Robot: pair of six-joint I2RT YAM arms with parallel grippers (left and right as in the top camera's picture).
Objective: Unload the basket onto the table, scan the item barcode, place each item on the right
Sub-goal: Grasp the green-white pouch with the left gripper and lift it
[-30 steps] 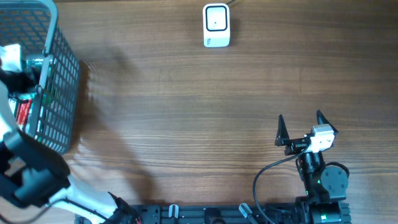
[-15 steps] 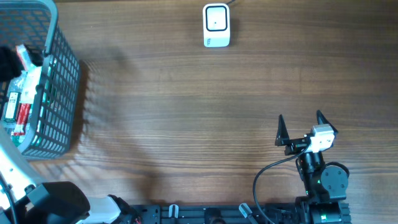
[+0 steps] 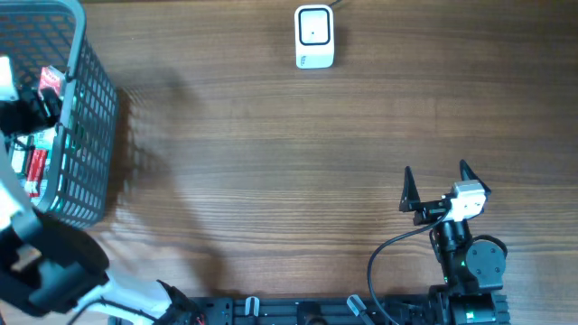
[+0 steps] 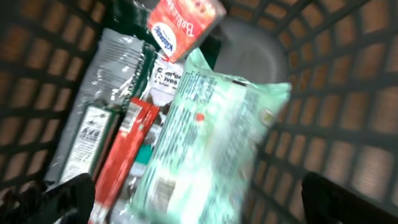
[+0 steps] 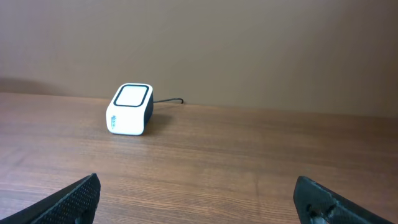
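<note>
The mint-green packet lies on top and uncovered between the left gripper's open fingers, so the robot needs to lower that gripper deeper into the basket [image 3: 90,117] and close it across the packet's middle [image 3: 45,138].
The white barcode scanner [image 3: 314,36] stands at the table's far edge; the right wrist view shows the scanner [image 5: 129,109] ahead and to the left. My left gripper [image 3: 29,113] hangs open inside the grey mesh basket [image 3: 90,117]. In the left wrist view its fingertips [image 4: 71,196] stand wide apart over a mint-green packet [image 4: 211,143], which lies loose on the pile, blurred. Beside it lie a red packet [image 4: 127,143], a silver packet [image 4: 102,93] and a red-and-white pack [image 4: 183,22]. My right gripper [image 3: 437,181] rests open and empty at the near right.
The basket's dark mesh walls [image 4: 348,93] surround the left gripper closely on all sides. Bare wooden table [image 3: 289,181] lies between basket, scanner and right arm. The scanner's cable [image 5: 168,101] runs off behind it.
The left gripper's jaws have spread wider, and the left arm has shifted about over the basket. The right arm has not moved.
</note>
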